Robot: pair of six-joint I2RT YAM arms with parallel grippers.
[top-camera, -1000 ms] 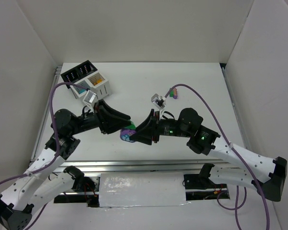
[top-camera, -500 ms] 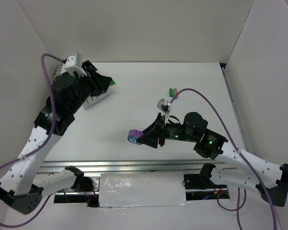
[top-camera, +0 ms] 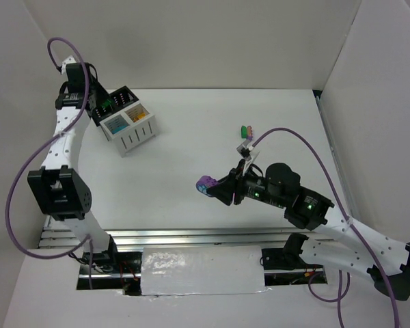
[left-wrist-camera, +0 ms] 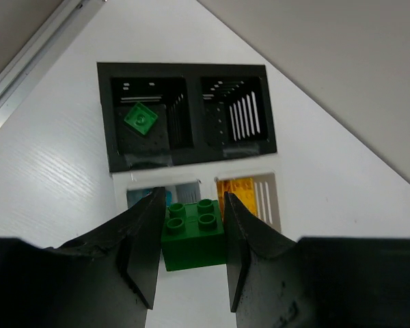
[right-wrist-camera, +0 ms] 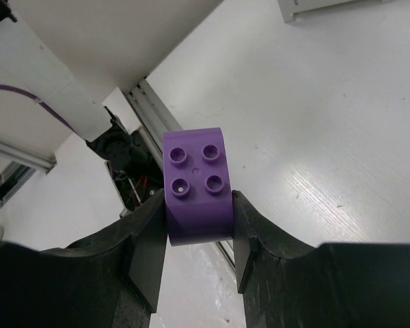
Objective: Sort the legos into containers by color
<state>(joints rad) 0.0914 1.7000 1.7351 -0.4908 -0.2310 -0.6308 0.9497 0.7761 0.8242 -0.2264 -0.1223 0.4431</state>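
My left gripper needs to lower the dark green lego it holds into place over the black container pair's section where a green lego lies, since the held lego matches that color.
My left gripper (left-wrist-camera: 195, 205) is shut on a dark green lego (left-wrist-camera: 193, 242) and holds it above the containers (top-camera: 126, 121) at the table's far left. The black pair (left-wrist-camera: 191, 147) has a green lego (left-wrist-camera: 140, 119) in its left compartment; its right compartment looks empty. The white pair (left-wrist-camera: 206, 183) shows a teal piece (left-wrist-camera: 138, 198) on the left and an orange-yellow one (left-wrist-camera: 240, 189) on the right. My right gripper (right-wrist-camera: 197, 201) is shut on a purple lego (right-wrist-camera: 191, 164), held above the table's middle (top-camera: 206, 184).
A green lego (top-camera: 242, 130) and a pink one (top-camera: 249, 130) lie together on the table right of centre. White walls close the table on three sides. A metal rail (top-camera: 191, 236) runs along the near edge.
My left arm has swung from the table's middle to the far left over the containers, carrying the green lego. My right gripper has drawn back slightly to the right with the purple lego.
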